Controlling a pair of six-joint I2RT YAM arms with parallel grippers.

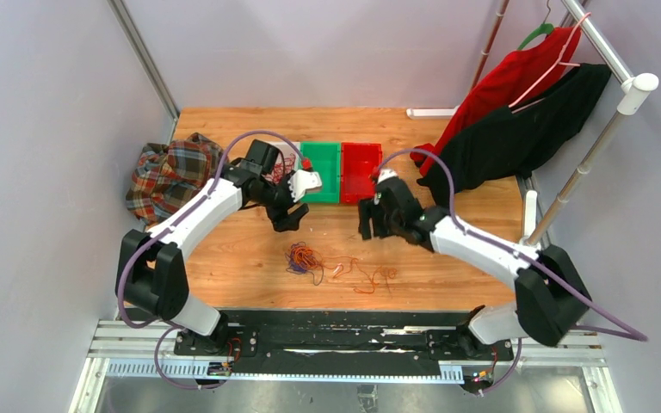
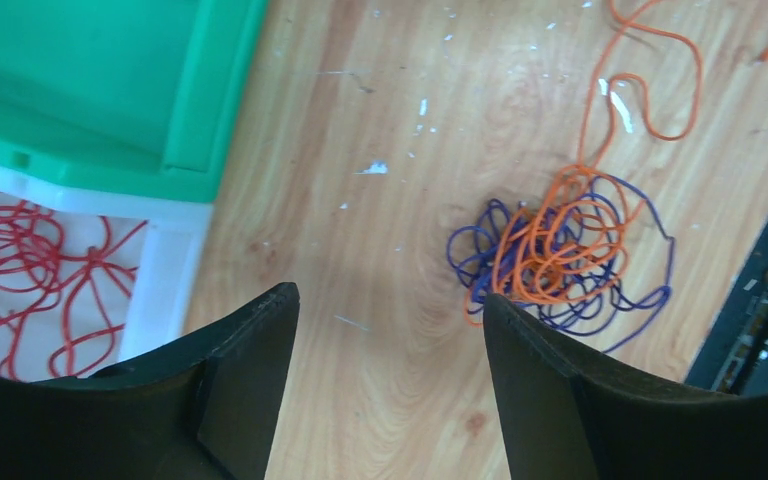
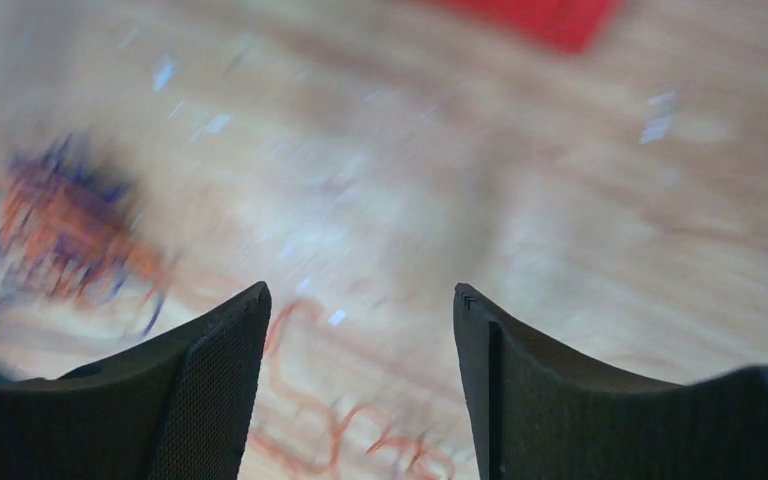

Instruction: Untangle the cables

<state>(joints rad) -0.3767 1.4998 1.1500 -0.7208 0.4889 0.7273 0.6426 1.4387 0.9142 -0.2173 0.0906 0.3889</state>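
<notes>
My right gripper moves down and back onto the bend in the loose orange cable next, since that bend lies below the gripper, nearer my base.
A tangle of orange and dark purple cables [image 1: 305,260] [image 2: 558,252] lies on the wooden table between the two arms, blurred at the left of the right wrist view [image 3: 55,235]. Loose orange cable [image 1: 361,277] [image 3: 345,425] trails to its right. Red cables [image 2: 35,275] [image 1: 281,165] lie in a white bin behind the left arm. My left gripper [image 1: 289,220] [image 2: 390,295] hovers open above bare wood, up and left of the tangle. My right gripper [image 1: 371,230] [image 3: 360,290] is open and empty, above the loose orange cable.
A green bin [image 1: 321,171] [image 2: 90,90] and a red bin [image 1: 361,171] [image 3: 540,18] stand side by side at the back. A plaid cloth [image 1: 168,176] lies at the left edge. Red and black garments [image 1: 516,112] hang at the back right.
</notes>
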